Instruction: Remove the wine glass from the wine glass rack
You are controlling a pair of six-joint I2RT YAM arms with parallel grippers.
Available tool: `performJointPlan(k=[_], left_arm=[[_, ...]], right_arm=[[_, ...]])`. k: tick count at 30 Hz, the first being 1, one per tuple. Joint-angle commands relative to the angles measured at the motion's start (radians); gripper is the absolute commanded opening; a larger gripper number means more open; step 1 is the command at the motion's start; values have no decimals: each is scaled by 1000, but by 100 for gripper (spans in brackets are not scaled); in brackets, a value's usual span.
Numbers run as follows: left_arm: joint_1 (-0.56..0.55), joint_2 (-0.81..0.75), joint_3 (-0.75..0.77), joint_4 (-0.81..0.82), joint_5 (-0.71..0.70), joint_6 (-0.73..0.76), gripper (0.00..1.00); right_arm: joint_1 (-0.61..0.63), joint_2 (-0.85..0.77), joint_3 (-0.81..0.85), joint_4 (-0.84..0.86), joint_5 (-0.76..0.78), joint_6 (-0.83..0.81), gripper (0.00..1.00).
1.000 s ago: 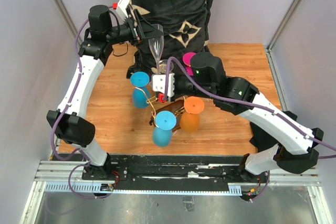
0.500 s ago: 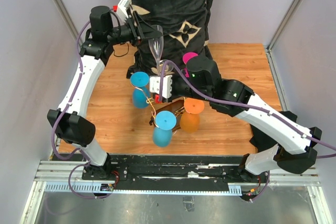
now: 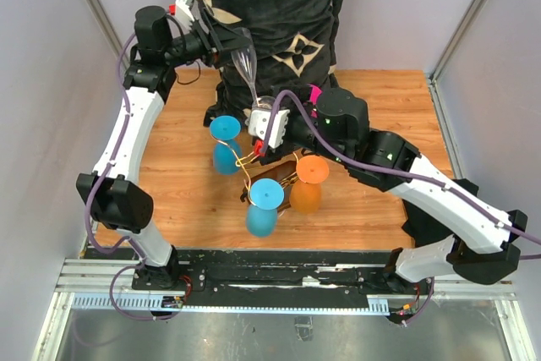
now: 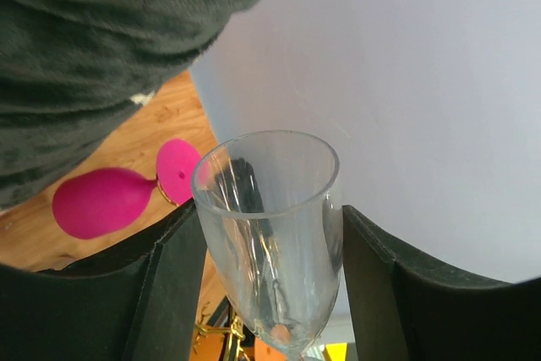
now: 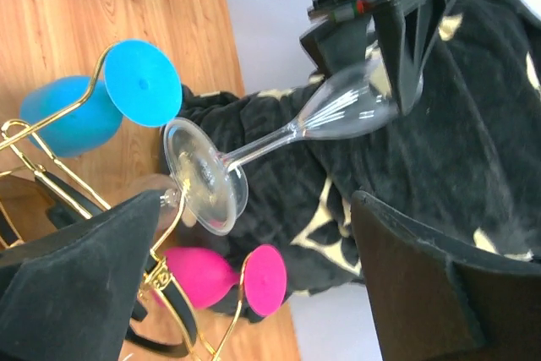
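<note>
My left gripper swings to its left in the top view next, over tabletop clear of the rack [image 3: 247,173] below. Then it lowers the glass upright and releases it.
A clear wine glass [image 3: 246,63] hangs tilted above the back of the table, and my left gripper [image 3: 230,42] is shut on its bowl. In the left wrist view the bowl [image 4: 270,234] fills the gap between both black fingers [image 4: 173,289]. Its round foot [image 5: 203,177] lies right at a gold arm tip of the wine glass rack [image 5: 179,314]; I cannot tell whether they touch. My right gripper [image 5: 254,200] stands open around the foot, its pads apart from it. In the top view the right gripper [image 3: 269,121] is over the rack [image 3: 247,173].
On the rack hang two blue glasses [image 3: 225,143] [image 3: 263,207], an orange one [image 3: 307,185] and a pink one [image 5: 203,276]. A black patterned cushion [image 3: 279,14] stands behind the table. Grey walls close in both sides.
My right gripper has opened, letting go of the glass's foot end. The left gripper has closed on the bowl and swung it up and to the left, tilting the glass.
</note>
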Motion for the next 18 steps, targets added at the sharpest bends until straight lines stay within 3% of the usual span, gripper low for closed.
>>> performJointPlan(k=[1, 7, 11, 18], left_arm=[[75, -17, 28, 140, 11, -82, 19], [249, -28, 128, 35, -152, 89, 17], [277, -33, 182, -77, -413, 326, 21], [230, -116, -57, 59, -774, 649, 24]], right_arm=[[13, -50, -39, 99, 127, 17, 99], [11, -167, -118, 165, 226, 99, 98], [4, -254, -189, 220, 317, 127, 98], [-152, -368, -260, 219, 390, 373, 98]])
